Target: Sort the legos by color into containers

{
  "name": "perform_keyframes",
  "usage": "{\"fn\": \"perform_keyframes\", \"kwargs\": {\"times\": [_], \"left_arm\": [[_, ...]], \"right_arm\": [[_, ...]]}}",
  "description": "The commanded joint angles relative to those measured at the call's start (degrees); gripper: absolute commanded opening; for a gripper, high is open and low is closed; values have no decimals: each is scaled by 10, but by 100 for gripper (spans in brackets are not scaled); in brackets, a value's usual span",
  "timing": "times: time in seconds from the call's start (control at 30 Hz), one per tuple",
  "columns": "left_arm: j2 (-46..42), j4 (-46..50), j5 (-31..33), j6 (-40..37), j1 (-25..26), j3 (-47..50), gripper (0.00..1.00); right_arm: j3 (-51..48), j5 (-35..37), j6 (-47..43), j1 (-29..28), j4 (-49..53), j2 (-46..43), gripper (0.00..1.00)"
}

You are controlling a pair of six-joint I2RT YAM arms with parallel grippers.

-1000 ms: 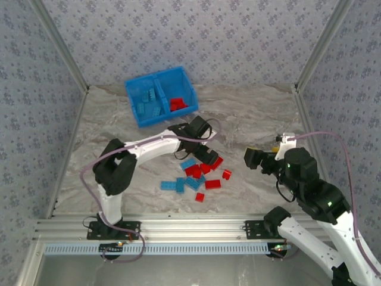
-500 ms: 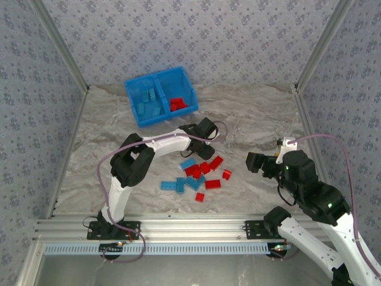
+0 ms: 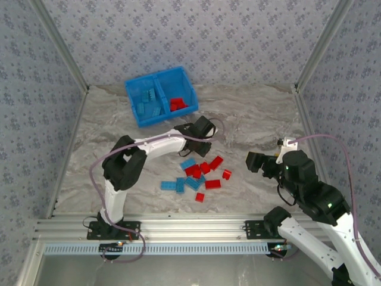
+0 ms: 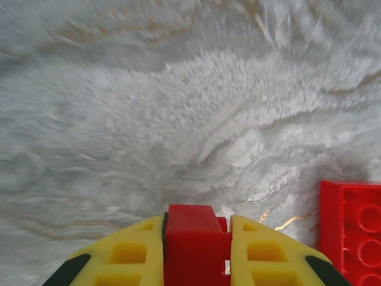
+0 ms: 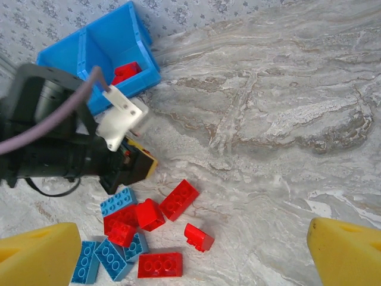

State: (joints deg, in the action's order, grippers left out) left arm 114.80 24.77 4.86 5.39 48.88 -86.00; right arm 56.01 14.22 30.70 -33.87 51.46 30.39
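Note:
My left gripper will next lift the small red lego it is holding and move it away from my base, over the bin's red-lego section, to release it.
My left gripper (image 4: 196, 231) is shut on a small red lego (image 4: 191, 241), pinched between its yellow fingers (image 4: 128, 253) just above the marble table. From above, the left gripper (image 3: 196, 150) hovers at the far edge of the loose pile of red and light blue legos (image 3: 199, 176). The blue bin (image 3: 152, 75) stands at the back, with blue legos (image 3: 149, 102) in its left compartment and red legos (image 3: 177, 105) in its right one. To the right of the pile, my right gripper (image 3: 255, 161) is open and empty.
Another red brick (image 4: 351, 229) lies just right of the left gripper. The right wrist view looks down on the pile's red bricks (image 5: 178, 199) and blue bricks (image 5: 119, 201). Patterned walls with metal posts enclose the table (image 3: 256, 119), and bare marble lies right of the bin.
My left gripper has shut on a red lego at the pile's far edge and pulled back slightly toward the bin. The right arm has barely moved.

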Motion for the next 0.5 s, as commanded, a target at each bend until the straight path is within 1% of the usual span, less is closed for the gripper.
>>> {"fn": "perform_keyframes", "kwargs": {"times": [0.0, 0.1, 0.17, 0.23, 0.33, 0.4, 0.47], "left_arm": [[-58, 26, 73, -25, 0, -79, 9], [-42, 49, 147, -62, -7, -152, 9], [-23, 50, 183, -87, -18, -190, 9], [-4, 35, 194, -109, -34, -220, 10], [34, -2, 201, -139, -66, -262, 15], [77, -1, 206, -140, -92, -323, 16], [129, 19, 209, -133, -117, -398, 16]], "right_arm": [[4, 13, 13, 3, -7, -4, 100], [-1, 14, 16, 3, -12, -4, 100], [-4, 12, 18, 3, -14, -4, 100], [-5, 9, 22, 3, -16, -3, 100], [-4, 8, 24, 3, -15, -2, 100], [-4, 9, 27, 3, -15, -2, 100], [-5, 6, 31, 3, -17, -2, 100]]}}
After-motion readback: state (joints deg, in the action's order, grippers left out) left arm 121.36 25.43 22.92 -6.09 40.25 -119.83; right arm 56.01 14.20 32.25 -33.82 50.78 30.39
